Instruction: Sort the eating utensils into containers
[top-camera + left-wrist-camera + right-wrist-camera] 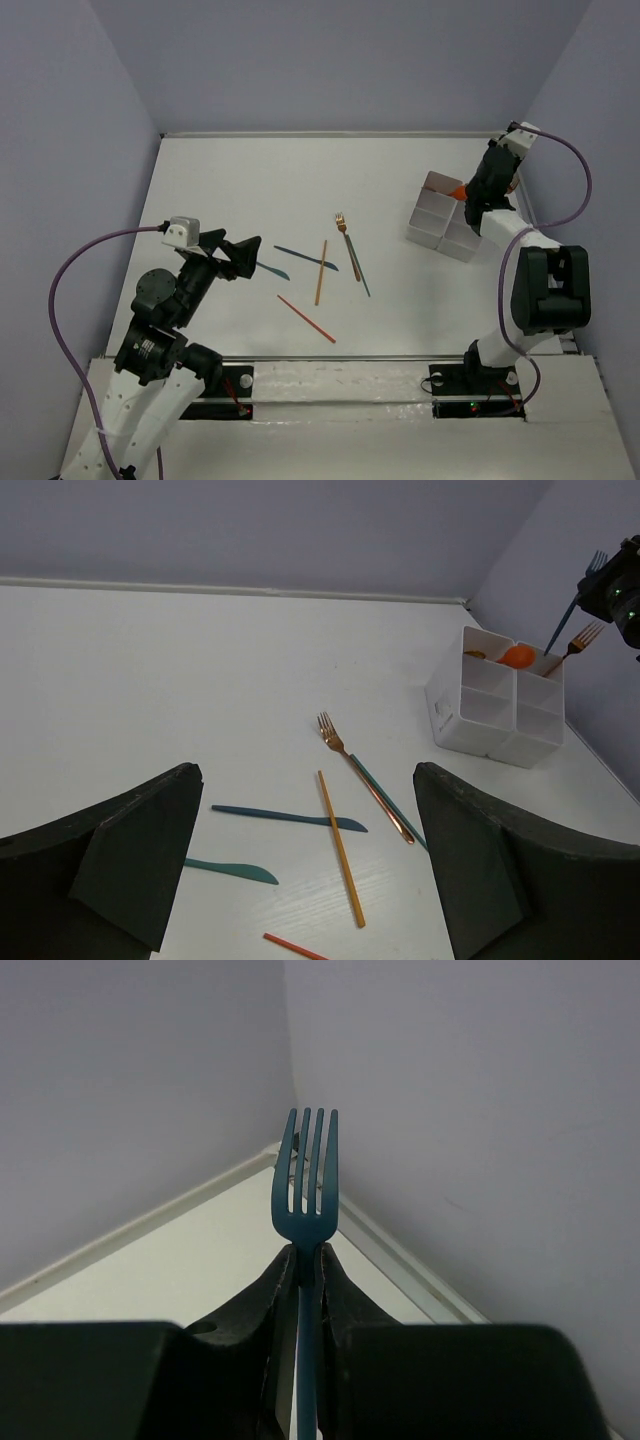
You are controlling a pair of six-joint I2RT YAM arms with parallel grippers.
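A copper fork is already standing in the box's back section near the wall. My right gripper will come down over that section and let go of the teal fork.
The white four-compartment box point(443, 222) stands at the right; it also shows in the left wrist view point(492, 712). An orange spoon point(517, 656) and a copper fork point(583, 640) stand in its back compartments. My right gripper point(484, 188) is above the box's back side, shut on a teal fork point(306, 1175) held tines up point(573, 602). On the table lie a copper fork point(347, 238), a teal stick point(360, 272), an orange stick point(321, 272), a dark blue knife point(305, 258), a teal knife point(273, 269) and a red stick point(306, 318). My left gripper point(243, 257) is open and empty, left of them.
Purple cables point(70, 270) loop beside both arms. Grey walls close in the table on three sides, and the box sits near the right wall point(590, 120). The loose utensils lie in a cluster at mid-table.
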